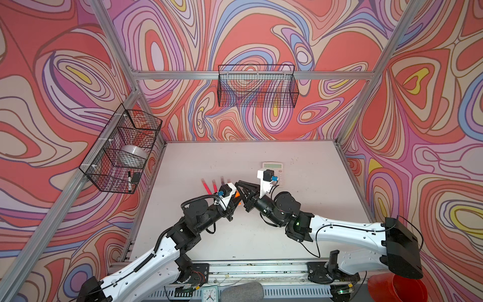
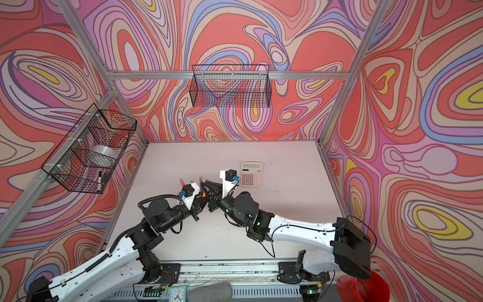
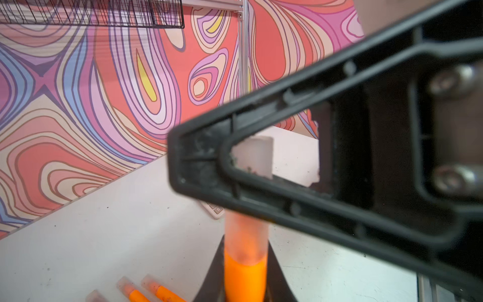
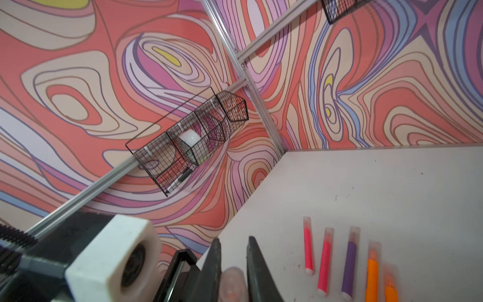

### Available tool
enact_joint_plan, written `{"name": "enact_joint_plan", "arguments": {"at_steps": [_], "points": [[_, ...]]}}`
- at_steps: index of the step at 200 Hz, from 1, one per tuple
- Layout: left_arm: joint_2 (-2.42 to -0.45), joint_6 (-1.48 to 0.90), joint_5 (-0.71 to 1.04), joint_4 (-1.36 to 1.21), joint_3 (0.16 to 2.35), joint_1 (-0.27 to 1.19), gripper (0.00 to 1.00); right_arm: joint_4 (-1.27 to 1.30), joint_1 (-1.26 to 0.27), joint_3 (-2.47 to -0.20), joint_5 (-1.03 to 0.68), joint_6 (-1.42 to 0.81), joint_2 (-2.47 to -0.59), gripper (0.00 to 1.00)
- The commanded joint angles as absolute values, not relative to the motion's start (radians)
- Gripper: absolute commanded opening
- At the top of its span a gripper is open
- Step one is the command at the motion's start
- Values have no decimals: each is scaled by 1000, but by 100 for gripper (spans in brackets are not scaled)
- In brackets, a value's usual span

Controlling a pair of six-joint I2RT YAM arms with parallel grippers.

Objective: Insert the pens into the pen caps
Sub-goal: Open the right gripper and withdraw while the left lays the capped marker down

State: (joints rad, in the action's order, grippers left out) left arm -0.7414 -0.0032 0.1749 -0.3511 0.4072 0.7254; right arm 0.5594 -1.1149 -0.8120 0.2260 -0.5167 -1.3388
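Observation:
The capped pens are lined up below and outward of my right gripper, so I should lower it outward and let go of the capped orange pen on the tabletop beside the end orange pen.
My left gripper point(image 3: 245, 243) is shut on an orange pen point(image 3: 245, 277) above the table's middle. A pale translucent pen cap point(image 3: 245, 235) sits over the pen's tip. My right gripper point(image 4: 232, 245) meets it from the right and is shut on that cap point(image 4: 232, 285). In both top views the two grippers touch tip to tip, and only a bit of the orange pen point(image 1: 237, 194) point(image 2: 202, 194) shows. Capped pens lie in a row on the table: two pink point(image 4: 308, 245) point(image 4: 325, 261), one purple point(image 4: 350, 264), two orange point(image 4: 372, 274) point(image 4: 390, 287).
A calculator point(image 1: 273, 167) lies just behind the right wrist. A wire basket point(image 1: 122, 149) on the left wall holds a black-and-white marker point(image 1: 129, 180) and a tape roll. Another basket point(image 1: 257, 86) hangs on the back wall. A red bucket point(image 1: 400, 287) stands off the table at front right.

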Motion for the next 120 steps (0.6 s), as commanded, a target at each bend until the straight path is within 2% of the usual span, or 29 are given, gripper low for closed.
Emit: {"name": "enact_joint_plan", "arguments": {"at_steps": [1,9,24,39,51,64,84,95,120], "points": [[-678,-79,160,-632,404,693,21,254,-1082,-745,123,-582,-1357,0],[-669,-100,186,-554,393,693,35,244,-1061,-750,125,-584,-1354,0],[-657,-146,220,-417,366,692,53,229,-1022,-752,138,-592,-1351,0],[-654,-239,184,-400,285,693,74,191,-984,-767,144,-581,-1350,0],[-651,-297,148,-419,219,693,84,153,-967,-781,182,-560,-1355,0],[-624,-316,80,-347,198,693,90,76,-943,-822,211,-546,-1383,0],[-543,-354,-155,-161,228,693,100,5,-903,-876,198,-533,-1446,0],[-494,-371,-274,-71,248,693,100,-22,-886,-904,183,-531,-1493,0],[-394,-386,-398,55,270,693,100,-117,-833,-1029,127,-512,-1654,0]]}}
